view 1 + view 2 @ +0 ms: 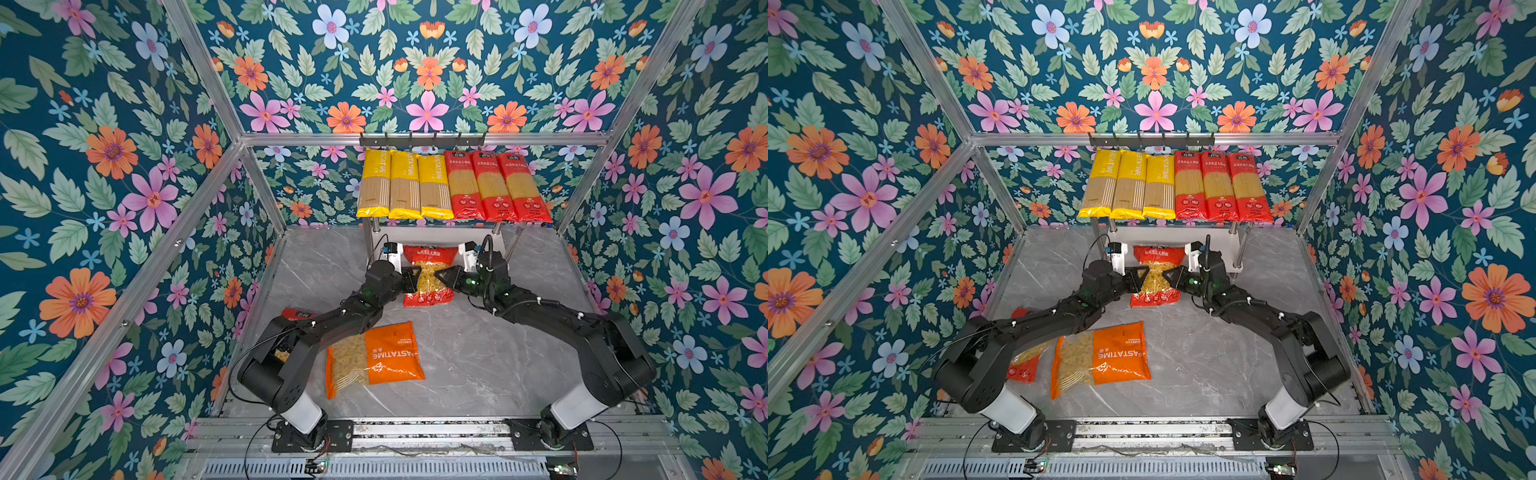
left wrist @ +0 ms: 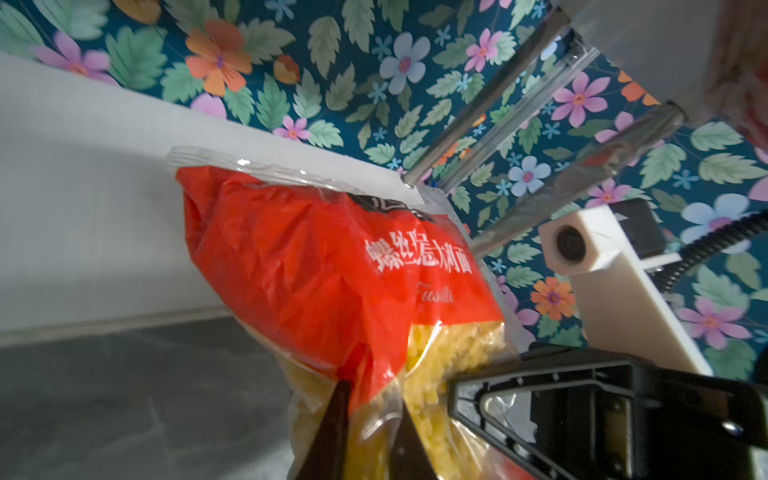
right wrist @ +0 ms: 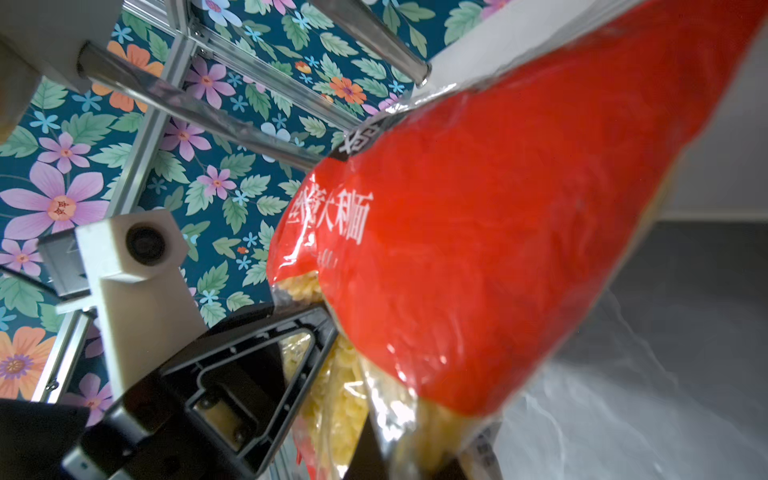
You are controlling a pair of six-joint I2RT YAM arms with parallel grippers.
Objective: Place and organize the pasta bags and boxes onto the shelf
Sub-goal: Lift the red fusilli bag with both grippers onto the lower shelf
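I will next move the red fusilli bag outward with my right gripper, onto the lower board's end (image 1: 394, 235) (image 3: 480, 41) under the yellow packs, and let go of it there, because that board is bare.
A squat red fusilli bag (image 1: 428, 274) (image 1: 1156, 276) hangs just in front of the shelf's (image 1: 440, 236) lower white board, its top end toward the board. My left gripper (image 1: 415, 279) (image 2: 370, 399) is shut on the bag's left edge. My right gripper (image 1: 441, 276) (image 3: 411, 453) is shut on its right edge. In the wrist views the bag (image 2: 324, 266) (image 3: 498, 232) reaches up to the board (image 2: 83, 166). On the top tier lie three yellow spaghetti packs (image 1: 405, 185) and three red ones (image 1: 494, 187), side by side.
An orange macaroni bag (image 1: 378, 357) lies flat on the grey marble table near the front left. Another red bag (image 1: 1025, 361) lies partly under my left arm. A black hook rail (image 1: 422, 141) runs above the shelf. Floral walls and aluminium posts close in the sides.
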